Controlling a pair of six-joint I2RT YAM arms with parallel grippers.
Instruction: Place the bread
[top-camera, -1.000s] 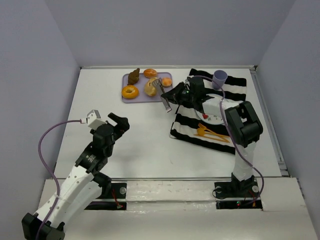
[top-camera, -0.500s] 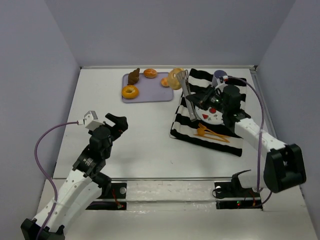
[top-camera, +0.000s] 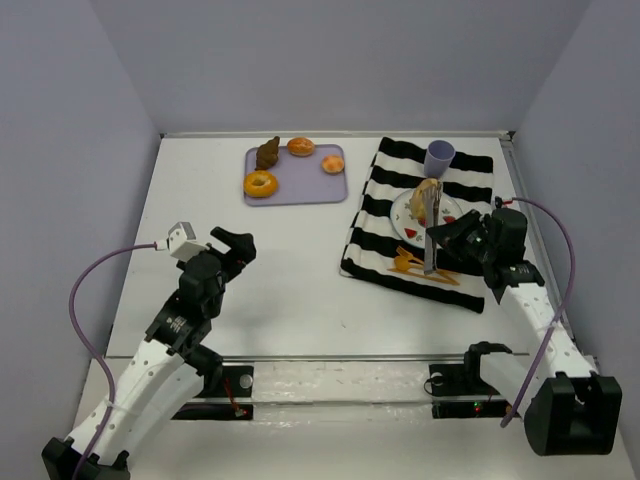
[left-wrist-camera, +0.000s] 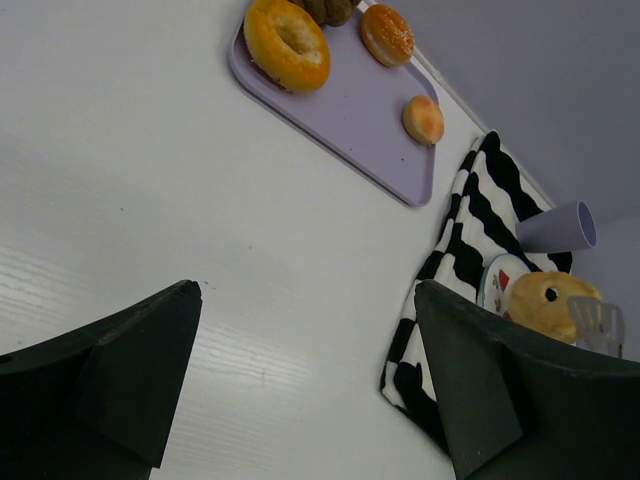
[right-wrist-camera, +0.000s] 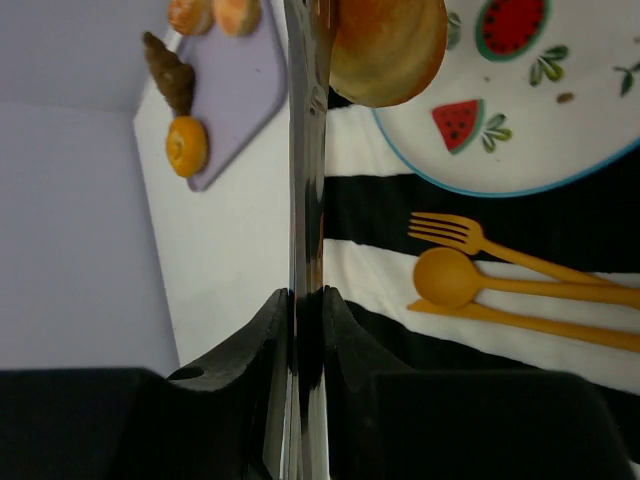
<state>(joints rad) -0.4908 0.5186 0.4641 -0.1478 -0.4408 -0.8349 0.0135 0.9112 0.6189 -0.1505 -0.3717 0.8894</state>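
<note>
I should next lower my right gripper toward the plate's middle (right-wrist-camera: 520, 60) and open the tongs to release the bread, as the watermelon-print plate lies underneath, the pinched bread over its rim.
The bread (top-camera: 427, 191) is a pale tan roundish piece pinched in the tips of metal tongs (top-camera: 430, 238). It is over the left part of the white watermelon-print plate (top-camera: 402, 213). I cannot tell whether it touches the plate. My right gripper (top-camera: 441, 241) is shut on the tongs' handle. In the right wrist view the gripper (right-wrist-camera: 308, 296) clamps the tongs (right-wrist-camera: 307, 150), with the bread (right-wrist-camera: 390, 45) at the plate's (right-wrist-camera: 540, 140) rim. My left gripper (top-camera: 236, 243) is open and empty over bare table, as the left wrist view (left-wrist-camera: 305, 295) shows, with the bread (left-wrist-camera: 543, 300) far right.
A purple tray (top-camera: 300, 180) at the back holds a glossy ring doughnut (top-camera: 260, 184), a brown pastry (top-camera: 268, 153) and two small buns (top-camera: 301, 146). A striped cloth (top-camera: 375, 235) carries the plate, a purple cup (top-camera: 438, 157) and orange cutlery (top-camera: 425, 266).
My right arm has swung the tongs and bread from the tray rightward to over the plate. My left arm has barely shifted.
</note>
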